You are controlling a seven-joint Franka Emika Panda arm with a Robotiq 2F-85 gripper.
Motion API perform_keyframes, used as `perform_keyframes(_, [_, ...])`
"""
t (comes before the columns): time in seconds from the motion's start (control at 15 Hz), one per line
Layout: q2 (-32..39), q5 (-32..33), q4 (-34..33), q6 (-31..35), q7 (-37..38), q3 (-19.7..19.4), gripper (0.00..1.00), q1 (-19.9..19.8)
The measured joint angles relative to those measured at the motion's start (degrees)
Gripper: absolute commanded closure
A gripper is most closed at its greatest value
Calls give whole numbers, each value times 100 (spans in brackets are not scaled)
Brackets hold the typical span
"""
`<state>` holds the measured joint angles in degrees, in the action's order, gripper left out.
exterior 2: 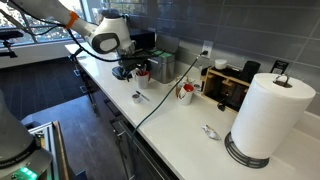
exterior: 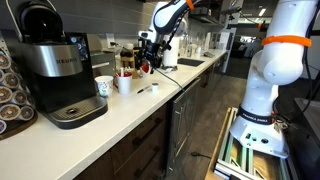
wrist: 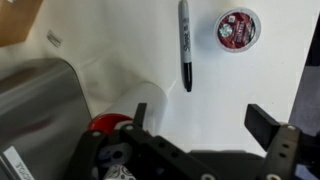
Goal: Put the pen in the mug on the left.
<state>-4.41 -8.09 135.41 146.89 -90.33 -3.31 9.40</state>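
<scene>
I need to lower my gripper toward the pen next and bring its open fingers to either side of the black cap end, because the pen [wrist: 185, 45] has its black cap end [wrist: 188, 77] nearest, pointing between them.
The pen [wrist: 185, 45] is a thin dark marker lying flat on the white counter, straight ahead of my gripper in the wrist view. It also shows in both exterior views [exterior: 147, 89] [exterior 2: 141, 97]. My gripper [wrist: 205, 125] is open and empty, hovering above the counter a little short of the pen; it shows in both exterior views [exterior: 148, 62] [exterior 2: 128, 70]. Two white mugs [exterior: 104, 87] [exterior: 124, 83] stand next to the coffee machine; one also shows in an exterior view [exterior 2: 186, 92].
A round coffee pod [wrist: 237, 27] lies beside the pen's far end. A red object [wrist: 105, 125] and a silver appliance [wrist: 40, 110] sit close by the gripper. A Keurig machine [exterior: 55, 70] and a paper towel roll [exterior 2: 265, 115] stand on the counter.
</scene>
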Motion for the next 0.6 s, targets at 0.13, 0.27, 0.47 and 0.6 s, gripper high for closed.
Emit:
perform_keyframes(0.13, [262, -195, -90, -68, -438, 113, 0, -13])
perform_keyframes(0.27, [527, -242, -212, -122, -672, 229, 0, -56])
perform_keyframes(0.47, [912, -228, -431, -196, -761, 387, 5, -198])
perform_keyframes(0.6, [1128, -182, -600, -315, -756, 448, 12, -323])
